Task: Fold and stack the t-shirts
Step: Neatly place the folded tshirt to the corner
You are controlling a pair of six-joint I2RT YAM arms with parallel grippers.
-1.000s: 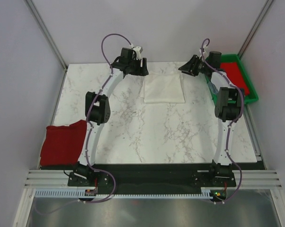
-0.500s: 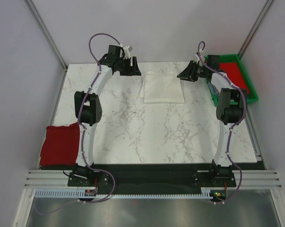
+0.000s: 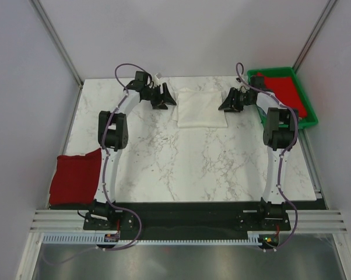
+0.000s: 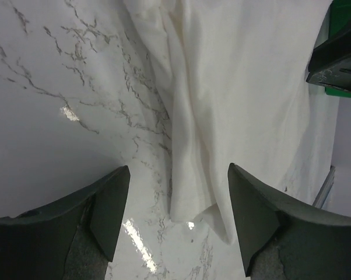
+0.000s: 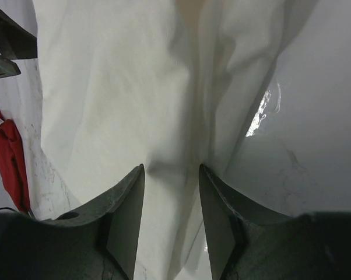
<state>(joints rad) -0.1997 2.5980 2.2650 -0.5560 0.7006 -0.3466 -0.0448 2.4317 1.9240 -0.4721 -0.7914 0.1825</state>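
Observation:
Only the corner of the fold reaches the left gripper's fingers, so the left gripper should next slide farther onto the white t-shirt's side fold (image 3: pixel 177 105) (image 4: pixel 190 140), to the right in the top view, and close.
A folded white t-shirt (image 3: pixel 202 108) lies flat at the far middle of the table. My left gripper (image 3: pixel 164 96) is low at its left edge. In the left wrist view the gripper (image 4: pixel 178 216) is open, with the white t-shirt's (image 4: pixel 239 87) near corner lying between the fingers. My right gripper (image 3: pixel 229 100) is low at the shirt's right edge. In the right wrist view it (image 5: pixel 171 198) is open and straddles a raised fold of the white cloth (image 5: pixel 123 87). A folded red t-shirt (image 3: pixel 75 177) lies at the table's near left edge.
A green tray (image 3: pixel 306 119) stands at the far right with red cloth (image 3: pixel 286 90) in it, close behind my right wrist. The red t-shirt also shows in the right wrist view (image 5: pixel 9 157). Grey walls bound the table on the left, back and right.
Both grippers have come down from above the table's far edge to the white t-shirt's left and right edges, the left one ending further left. The shirts have not moved.

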